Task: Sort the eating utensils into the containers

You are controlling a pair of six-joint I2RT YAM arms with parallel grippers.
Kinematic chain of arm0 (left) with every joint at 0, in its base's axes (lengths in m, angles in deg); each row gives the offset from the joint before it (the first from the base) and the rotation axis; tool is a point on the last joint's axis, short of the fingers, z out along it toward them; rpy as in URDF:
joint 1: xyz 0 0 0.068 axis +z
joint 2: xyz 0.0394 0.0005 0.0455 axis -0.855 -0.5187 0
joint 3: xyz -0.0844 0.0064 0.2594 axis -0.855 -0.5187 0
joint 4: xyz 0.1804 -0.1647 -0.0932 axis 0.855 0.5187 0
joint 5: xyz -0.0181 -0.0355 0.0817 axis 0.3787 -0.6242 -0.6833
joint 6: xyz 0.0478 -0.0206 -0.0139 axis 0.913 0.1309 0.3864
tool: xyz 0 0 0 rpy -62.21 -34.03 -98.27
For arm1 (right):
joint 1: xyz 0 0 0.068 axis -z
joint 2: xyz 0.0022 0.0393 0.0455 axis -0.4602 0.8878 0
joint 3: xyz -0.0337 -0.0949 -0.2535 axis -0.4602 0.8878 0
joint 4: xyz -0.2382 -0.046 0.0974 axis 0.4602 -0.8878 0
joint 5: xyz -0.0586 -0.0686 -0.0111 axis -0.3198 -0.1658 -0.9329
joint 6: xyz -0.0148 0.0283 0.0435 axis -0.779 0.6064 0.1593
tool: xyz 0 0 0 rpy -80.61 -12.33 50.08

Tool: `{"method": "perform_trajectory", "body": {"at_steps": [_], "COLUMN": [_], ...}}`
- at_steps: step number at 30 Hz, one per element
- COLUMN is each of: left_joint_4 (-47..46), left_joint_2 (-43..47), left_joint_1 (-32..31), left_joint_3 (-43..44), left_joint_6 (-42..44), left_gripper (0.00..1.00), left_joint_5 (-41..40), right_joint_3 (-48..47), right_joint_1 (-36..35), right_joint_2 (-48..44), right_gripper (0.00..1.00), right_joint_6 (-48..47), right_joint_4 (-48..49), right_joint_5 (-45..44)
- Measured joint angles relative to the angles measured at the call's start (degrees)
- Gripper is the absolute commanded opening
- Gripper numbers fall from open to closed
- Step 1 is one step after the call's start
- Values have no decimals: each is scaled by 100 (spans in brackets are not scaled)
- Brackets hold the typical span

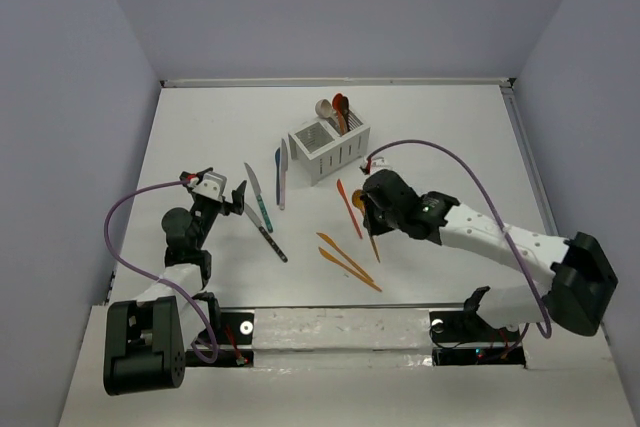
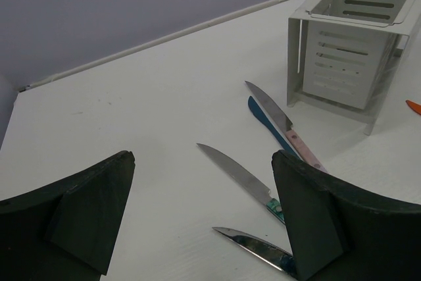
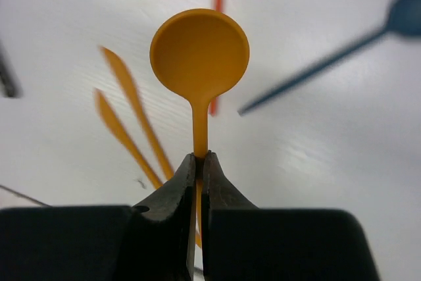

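Observation:
Spoons already stand in the caddy's far section (image 1: pixel 351 124), so my right gripper will rise outward over it, tilt the orange spoon's bowl up, then lower and release the spoon's handle.
The white slotted caddy (image 1: pixel 328 150) stands at the table's middle back, with several spoons (image 1: pixel 335 109) upright in its far compartment. My right gripper (image 1: pixel 366 209) is shut on the handle of an orange spoon (image 3: pixel 199 51), bowl forward, held in front of the caddy; the spoon also shows in the top view (image 1: pixel 358 197). My left gripper (image 1: pixel 236 197) is open and empty, low over the table. Between its fingers (image 2: pixel 316 215) lie a teal-handled knife (image 2: pixel 240 176) and a dark-handled knife (image 2: pixel 256 245). A blue knife (image 2: pixel 266 123) and a pink-handled knife (image 2: pixel 279 120) lie nearer the caddy (image 2: pixel 348 51).
Two orange knives (image 1: pixel 345 252) lie side by side in the middle front, also below the spoon in the right wrist view (image 3: pixel 131 106). A red-orange knife (image 1: pixel 348 205) lies beside my right gripper. A blue spoon (image 3: pixel 395 18) lies blurred on the table. Grey walls enclose the table.

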Motion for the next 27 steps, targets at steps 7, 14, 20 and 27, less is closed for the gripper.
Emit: {"method": "perform_trajectory", "body": {"at_steps": [7, 14, 20, 27], "left_joint_4": [0, 0, 0, 0], "left_joint_2": [0, -2, 0, 0], "left_joint_1": [0, -2, -4, -4], "left_joint_3": [0, 0, 0, 0], "left_joint_6": [0, 9, 15, 20], "left_gripper": [98, 98, 98, 98], "left_joint_5": [0, 2, 7, 9], "right_joint_3": [-229, -2920, -4083, -3915], "right_joint_1": [87, 872, 1161, 1305], "right_joint_2": [-693, 2092, 3801, 4258], "right_gripper": [0, 0, 0, 0], "right_joint_6": [-2249, -3707, -4354, -4387], "right_joint_4": [4050, 5921, 6417, 6577], "right_joint_5": [-376, -483, -866, -1119]}}
